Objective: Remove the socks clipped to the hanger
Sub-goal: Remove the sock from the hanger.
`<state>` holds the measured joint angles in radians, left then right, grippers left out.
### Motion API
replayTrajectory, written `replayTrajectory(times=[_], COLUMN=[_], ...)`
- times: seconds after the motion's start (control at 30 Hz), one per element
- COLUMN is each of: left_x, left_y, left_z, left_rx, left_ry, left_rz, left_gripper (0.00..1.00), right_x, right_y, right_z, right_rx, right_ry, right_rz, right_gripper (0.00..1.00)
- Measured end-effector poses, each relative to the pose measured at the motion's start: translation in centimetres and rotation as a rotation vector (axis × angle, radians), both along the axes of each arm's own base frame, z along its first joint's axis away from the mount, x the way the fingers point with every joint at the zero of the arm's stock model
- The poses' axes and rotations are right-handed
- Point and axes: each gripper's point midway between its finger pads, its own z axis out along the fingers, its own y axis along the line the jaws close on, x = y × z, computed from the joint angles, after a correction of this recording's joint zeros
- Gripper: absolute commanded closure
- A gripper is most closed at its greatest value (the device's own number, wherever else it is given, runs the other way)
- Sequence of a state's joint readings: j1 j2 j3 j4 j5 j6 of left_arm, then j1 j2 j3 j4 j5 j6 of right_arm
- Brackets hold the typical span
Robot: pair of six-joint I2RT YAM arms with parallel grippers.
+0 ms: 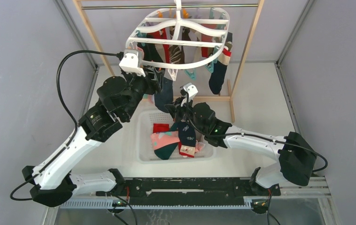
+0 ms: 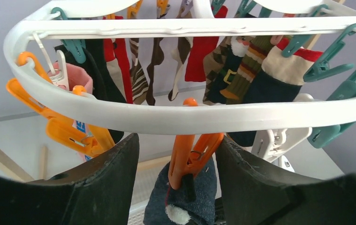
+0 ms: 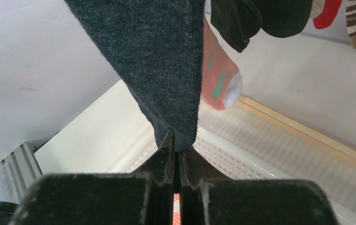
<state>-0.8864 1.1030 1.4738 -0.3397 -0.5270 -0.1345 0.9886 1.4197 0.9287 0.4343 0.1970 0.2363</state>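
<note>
My right gripper will next pull the navy sock (image 1: 165, 93) down from its clip. Then it will let the sock go onto the loose socks in the white mesh basket.
The white oval hanger (image 1: 180, 66) hangs from the rack with several socks clipped under it. My left gripper (image 1: 157, 75) is up at its near rim (image 2: 190, 115), open. Its fingers (image 2: 255, 178) straddle an orange clip (image 2: 185, 159) that pinches the top of a dark navy sock (image 2: 199, 197). The right finger touches the clip's raised arm and the left finger stands apart from it. That sock (image 1: 165, 93) hangs straight down, and my right gripper (image 3: 178, 140) is shut on its lower tip (image 3: 157, 56), just above the basket.
A white mesh basket (image 1: 140, 140) on the table holds several loose socks (image 1: 171, 140). The wooden rack frame (image 1: 247, 47) stands behind. Red (image 2: 204, 56), striped (image 2: 140, 79) and patterned (image 2: 232, 65) socks still hang, and a salmon sock (image 3: 218, 79) dangles near the right gripper.
</note>
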Motion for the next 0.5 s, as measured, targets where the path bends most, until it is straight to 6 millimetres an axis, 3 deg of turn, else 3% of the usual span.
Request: replayTrajectory(times=[0.2, 0.5], left_x=[0.28, 0.55], left_y=[0.33, 0.00], left_z=[-0.14, 0.03], left_rx=[0.005, -0.005], left_ry=[0.002, -0.005], left_rz=[0.030, 0.037], left_gripper=[0.39, 0.61], right_x=[0.04, 0.04], right_y=[-0.03, -0.05], right_z=[-0.28, -0.47], right_rx=[-0.008, -0.013], right_ry=[0.005, 0.009], right_rz=[-0.003, -0.004], right_gripper=[1.00, 1.00])
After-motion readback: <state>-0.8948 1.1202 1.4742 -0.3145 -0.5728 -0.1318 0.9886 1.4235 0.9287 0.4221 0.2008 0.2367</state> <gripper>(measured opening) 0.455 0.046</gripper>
